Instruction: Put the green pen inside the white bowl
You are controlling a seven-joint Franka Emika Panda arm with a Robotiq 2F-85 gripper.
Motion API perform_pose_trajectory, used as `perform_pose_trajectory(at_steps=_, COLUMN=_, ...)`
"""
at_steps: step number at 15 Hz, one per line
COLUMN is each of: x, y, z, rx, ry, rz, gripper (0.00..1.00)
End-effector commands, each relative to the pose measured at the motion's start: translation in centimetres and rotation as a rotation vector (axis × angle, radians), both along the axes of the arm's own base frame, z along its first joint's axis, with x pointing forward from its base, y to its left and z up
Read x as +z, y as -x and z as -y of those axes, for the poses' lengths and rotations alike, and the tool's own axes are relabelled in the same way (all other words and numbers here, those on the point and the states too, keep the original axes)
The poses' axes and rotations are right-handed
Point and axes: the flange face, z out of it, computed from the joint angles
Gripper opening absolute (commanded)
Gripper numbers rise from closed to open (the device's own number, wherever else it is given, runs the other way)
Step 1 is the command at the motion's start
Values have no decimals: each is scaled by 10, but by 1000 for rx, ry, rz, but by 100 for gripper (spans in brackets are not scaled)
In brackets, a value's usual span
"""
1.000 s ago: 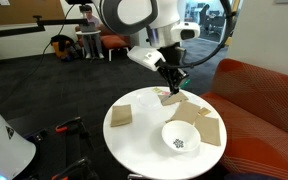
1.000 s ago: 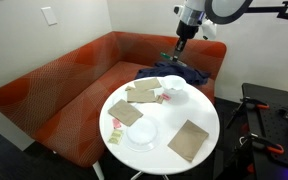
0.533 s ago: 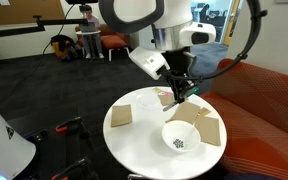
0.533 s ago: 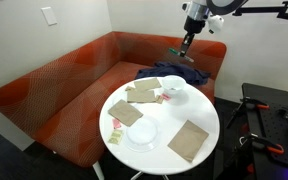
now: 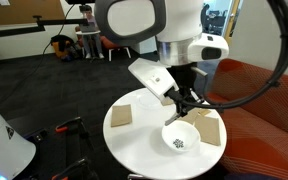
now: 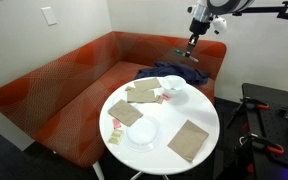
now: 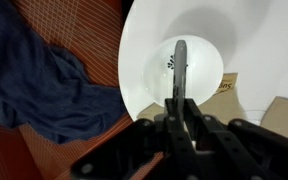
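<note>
The bowl is well below and outward of the pen. I should move my gripper down and outward until the pen hangs low over the inside of the white bowl, and then let go.
My gripper is shut on the green pen, which sticks out past the fingertips. In the wrist view the pen lies across the white bowl, over the dark speckled pattern at its centre. The gripper hangs well above the bowl, not touching it. The bowl stands on the round white table, near its edge by the couch. In an exterior view the gripper is above and behind the bowl. The pen points down toward the bowl.
Flat tan paper squares lie on the table around the bowl. A flat white plate sits near the table's middle. A dark blue cloth lies on the red couch beside the table.
The gripper has carried the pen a short way to over the white bowl. It stays shut on the pen.
</note>
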Motion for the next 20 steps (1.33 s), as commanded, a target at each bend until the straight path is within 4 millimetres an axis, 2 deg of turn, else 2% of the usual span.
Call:
perform_pose_trajectory(at_steps=1, x=-10, y=7, z=5, rx=35, ry=7, rz=11, gripper=3)
perform_pose_trajectory(at_steps=5, x=-18, y=10, z=8, rx=43, ry=10, rz=10, gripper=3)
perform_pose_trajectory(at_steps=10, x=-23, y=1, z=7, rx=34, ry=8, rz=15, gripper=3)
perform_pose_trajectory(at_steps=16, x=-28, y=-23, z=-2, rx=37, ry=-4, rz=16, gripper=3)
perform_pose_trajectory(at_steps=20, x=-40, y=-46, z=-4, rx=33, ry=-8, rz=4, gripper=3)
